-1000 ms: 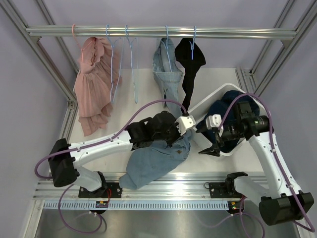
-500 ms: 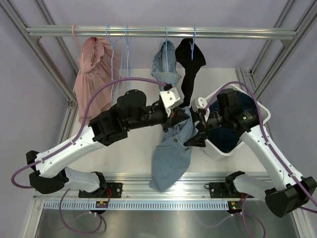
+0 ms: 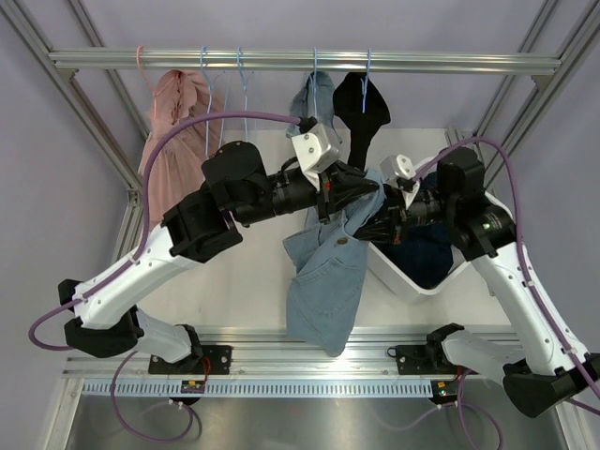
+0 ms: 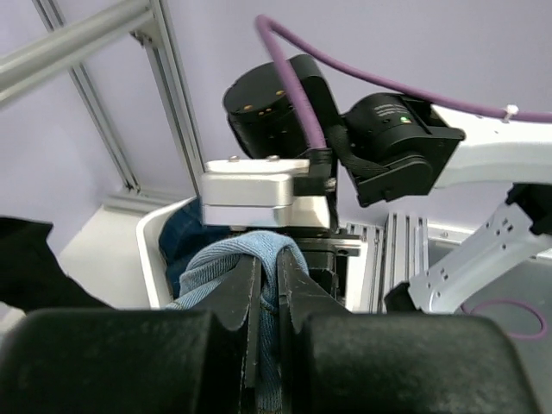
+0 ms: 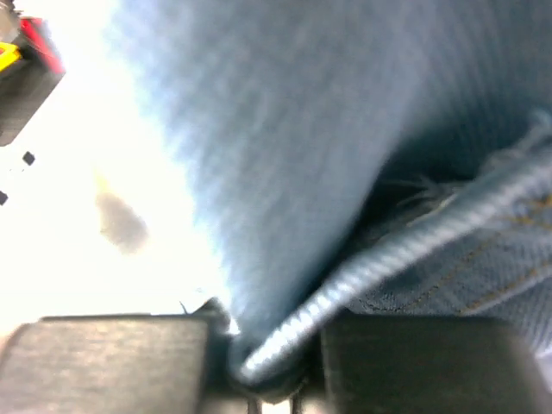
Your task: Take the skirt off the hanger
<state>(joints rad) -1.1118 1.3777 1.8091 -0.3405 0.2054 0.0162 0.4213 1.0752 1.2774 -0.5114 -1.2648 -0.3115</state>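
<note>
My right gripper draws the skirt away from my left gripper, over the white bin and down into it next, because dark blue clothes already lie there.
A light blue denim skirt point(image 3: 328, 277) hangs in the air over the table, held at its top edge by both grippers. My left gripper point(image 3: 368, 194) is shut on a fold of the skirt point(image 4: 248, 251), the cloth pinched between its fingers point(image 4: 233, 289). My right gripper point(image 3: 381, 228) is shut on a hem of the skirt point(image 5: 302, 129), just right of the left one. Another denim piece point(image 3: 314, 94) hangs on a blue hanger point(image 3: 315, 67) at the rail, right behind the left gripper.
A white bin point(image 3: 398, 279) with dark blue clothes point(image 3: 427, 248) sits at the right under the right arm. On the rail hang a pink garment point(image 3: 173, 131), two bare blue hangers point(image 3: 225, 94) and a black garment point(image 3: 361, 112). Frame posts stand at both sides.
The left arm has lifted the denim skirt from the table up toward the rail. The right gripper moved left to the skirt and went from open to shut on it.
</note>
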